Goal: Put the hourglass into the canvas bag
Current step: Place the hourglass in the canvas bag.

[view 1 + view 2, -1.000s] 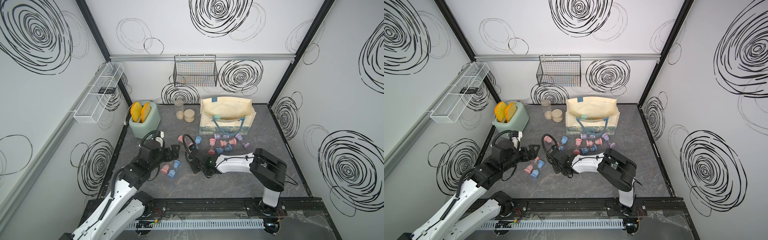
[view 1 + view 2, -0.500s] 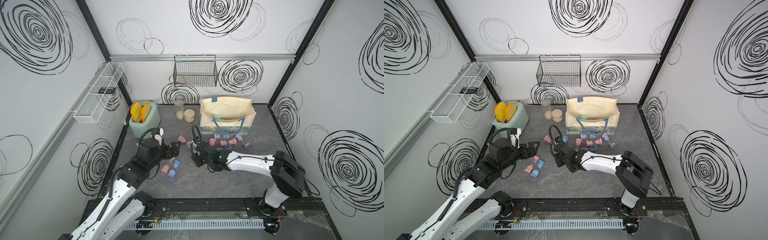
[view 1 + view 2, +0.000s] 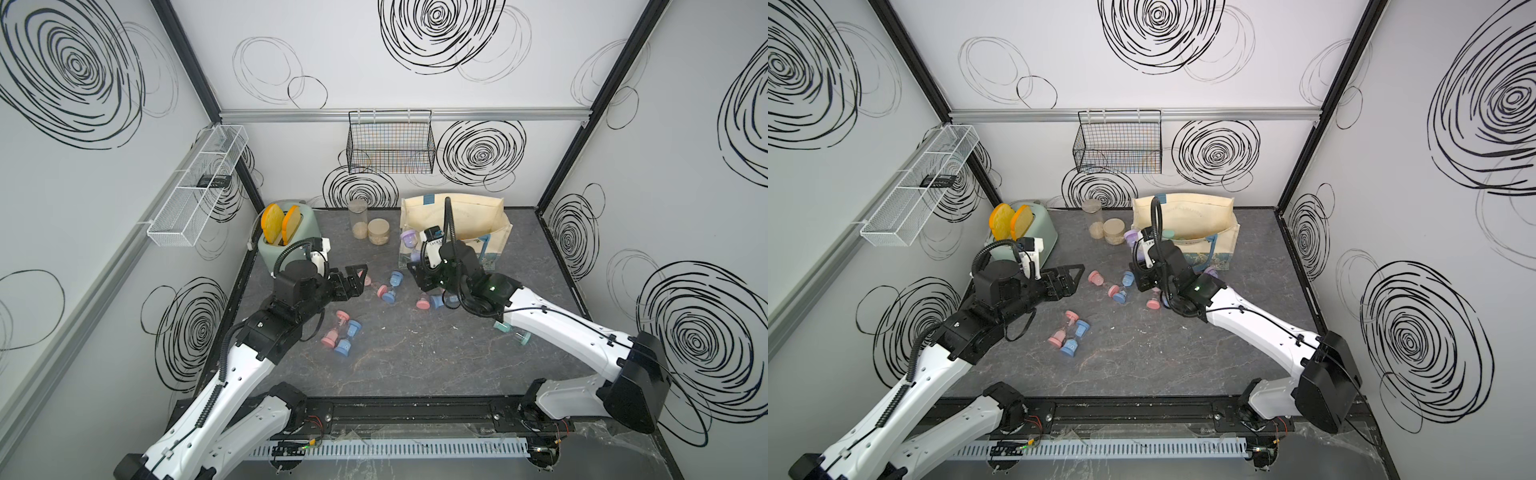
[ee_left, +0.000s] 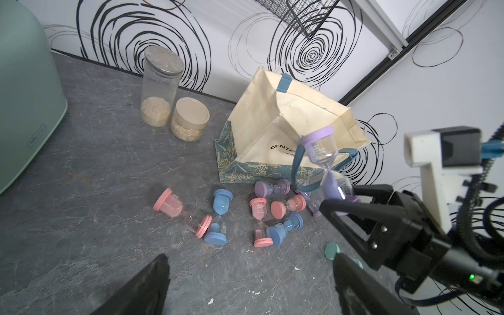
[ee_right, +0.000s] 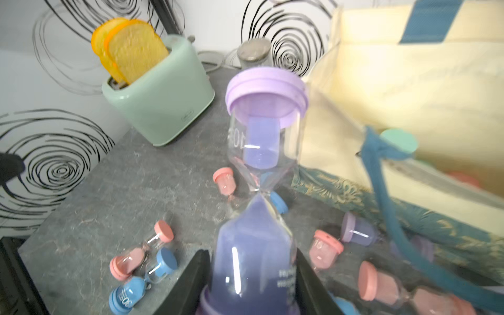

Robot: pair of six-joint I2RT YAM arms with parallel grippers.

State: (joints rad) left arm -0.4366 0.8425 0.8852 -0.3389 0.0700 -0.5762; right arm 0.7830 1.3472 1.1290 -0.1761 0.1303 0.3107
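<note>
The bag's opening lies outward, so my right gripper should next carry the hourglass outward over the bag's front rim and down inside the opening, and let go of it there.
My right gripper is shut on the lower bulb of a purple hourglass, which it holds upright above the table. In both top views the hourglass hangs just outside the left front corner of the cream canvas bag. The bag stands open with a blue handle drooping over its front. My left gripper is open and holds nothing, hovering over the table left of the loose hourglasses.
Pink, blue and purple hourglasses lie scattered before the bag; a green one lies under my right arm. A mint toaster and two jars stand at the back. A black wire basket hangs above.
My right gripper has carried the purple hourglass up and back from mid-table to the bag's left front corner. The left arm has barely moved.
</note>
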